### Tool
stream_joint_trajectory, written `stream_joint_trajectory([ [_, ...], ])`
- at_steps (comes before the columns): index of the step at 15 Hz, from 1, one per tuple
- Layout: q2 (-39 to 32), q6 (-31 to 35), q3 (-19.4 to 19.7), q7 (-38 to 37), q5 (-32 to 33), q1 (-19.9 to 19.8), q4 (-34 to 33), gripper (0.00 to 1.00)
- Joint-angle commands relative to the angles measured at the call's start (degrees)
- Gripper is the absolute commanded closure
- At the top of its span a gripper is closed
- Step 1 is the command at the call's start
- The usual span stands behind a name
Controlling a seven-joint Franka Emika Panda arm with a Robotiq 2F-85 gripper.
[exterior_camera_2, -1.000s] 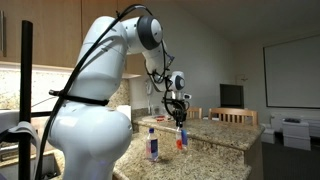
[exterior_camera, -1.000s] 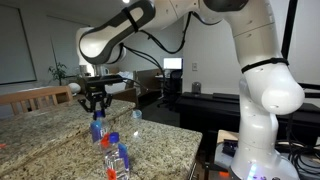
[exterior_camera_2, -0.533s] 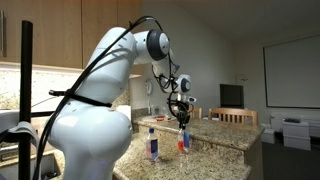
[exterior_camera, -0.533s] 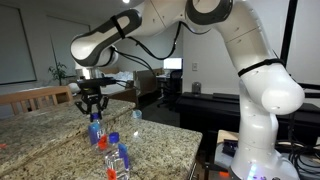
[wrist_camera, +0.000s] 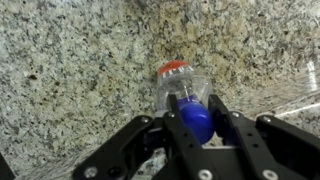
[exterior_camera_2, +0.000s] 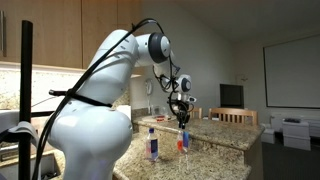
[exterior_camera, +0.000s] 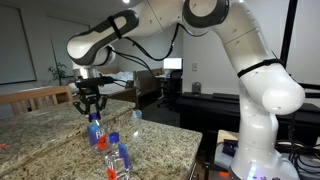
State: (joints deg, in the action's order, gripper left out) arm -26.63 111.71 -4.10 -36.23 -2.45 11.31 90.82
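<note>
Next, my gripper settles the upright bottle onto the granite counter beneath it and opens to release the blue cap (wrist_camera: 196,118), since the second bottle stands apart.
My gripper (wrist_camera: 196,122) is shut on the blue cap (wrist_camera: 196,118) of a clear plastic bottle (wrist_camera: 182,85) with a red label, seen from above over the speckled granite counter (wrist_camera: 70,70). In both exterior views the gripper (exterior_camera: 92,110) (exterior_camera_2: 181,114) points straight down with this bottle (exterior_camera: 95,133) (exterior_camera_2: 182,142) upright under it. Whether its base touches the counter I cannot tell. A second blue-capped bottle (exterior_camera: 118,156) (exterior_camera_2: 152,146) stands apart from it, nearer the counter's edge.
The granite counter (exterior_camera: 160,135) ends at an edge by the robot's white base (exterior_camera: 262,130). A small blue object (exterior_camera: 136,114) lies beyond the counter's edge, behind the bottles. Wooden chairs (exterior_camera: 35,97) stand at the far side. A desk with a monitor (exterior_camera: 172,66) is beyond.
The arm has shifted sideways along the counter, carrying the gripped bottle away from the second bottle. The jaws stay shut on the cap.
</note>
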Motion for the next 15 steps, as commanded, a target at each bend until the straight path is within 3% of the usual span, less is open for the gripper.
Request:
stream_joint_trajectory([
  [1, 0.68, -1.39, -0.13, 3.36, 0.25, 0.96, 0.00, 0.90],
  [7, 0.36, -2.09, -0.05, 8.08, 0.76, 1.93, -0.11, 0.90],
  [15, 0.55, -1.94, 0.28, 7.25, 1.06, 2.31, 0.12, 0.90],
])
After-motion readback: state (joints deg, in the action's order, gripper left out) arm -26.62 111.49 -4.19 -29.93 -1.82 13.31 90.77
